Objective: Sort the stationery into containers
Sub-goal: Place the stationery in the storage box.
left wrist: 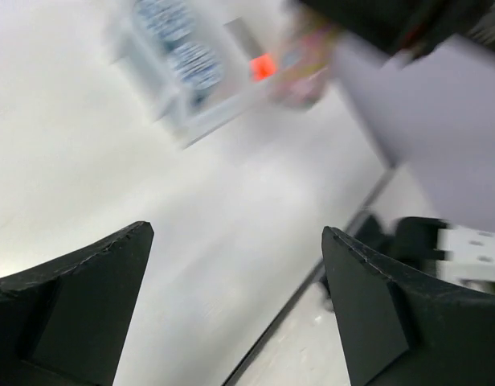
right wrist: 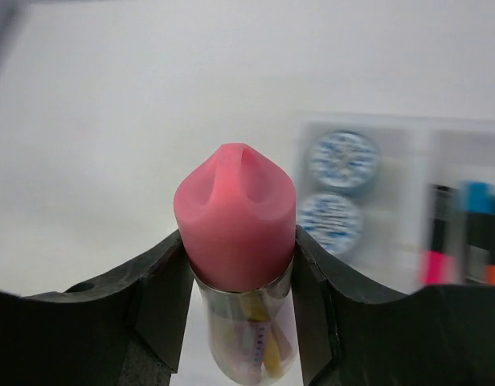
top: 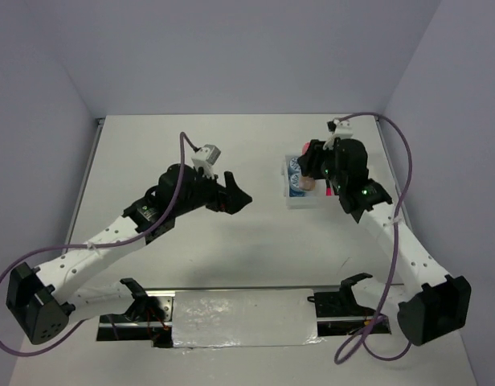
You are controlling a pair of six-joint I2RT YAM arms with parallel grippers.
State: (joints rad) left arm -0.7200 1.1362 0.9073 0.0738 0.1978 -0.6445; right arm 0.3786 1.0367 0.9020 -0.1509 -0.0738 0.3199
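Observation:
My right gripper should next move past the highlighters and down over the tray's end beyond them to release the tube, since round blue tubs and highlighters take up other sections of the tray.
My right gripper (right wrist: pixel 235 241) is shut on the pink-capped clear tube (right wrist: pixel 235 213) of coloured crayons, cap pointing away from the wrist. In the top view this gripper (top: pixel 313 177) holds the tube (top: pixel 308 184) over the clear tray (top: pixel 294 201). The tray (right wrist: pixel 416 129) holds two round blue tubs with patterned lids (right wrist: pixel 342 159) in one compartment and highlighters capped pink, blue and orange (right wrist: pixel 472 241) in another. My left gripper (top: pixel 235 197) is open and empty above the table, left of the tray. In its blurred view its jaws (left wrist: pixel 235 241) stand wide apart, with the tray (left wrist: pixel 163 88) and tubs (left wrist: pixel 187 56) far ahead.
The white table's right edge (top: pixel 392 161) runs close beside the tray. A metal rail with a white taped patch (top: pixel 243 318) lies along the near edge between the arm bases. The purple cable (top: pixel 404 161) loops off my right arm.

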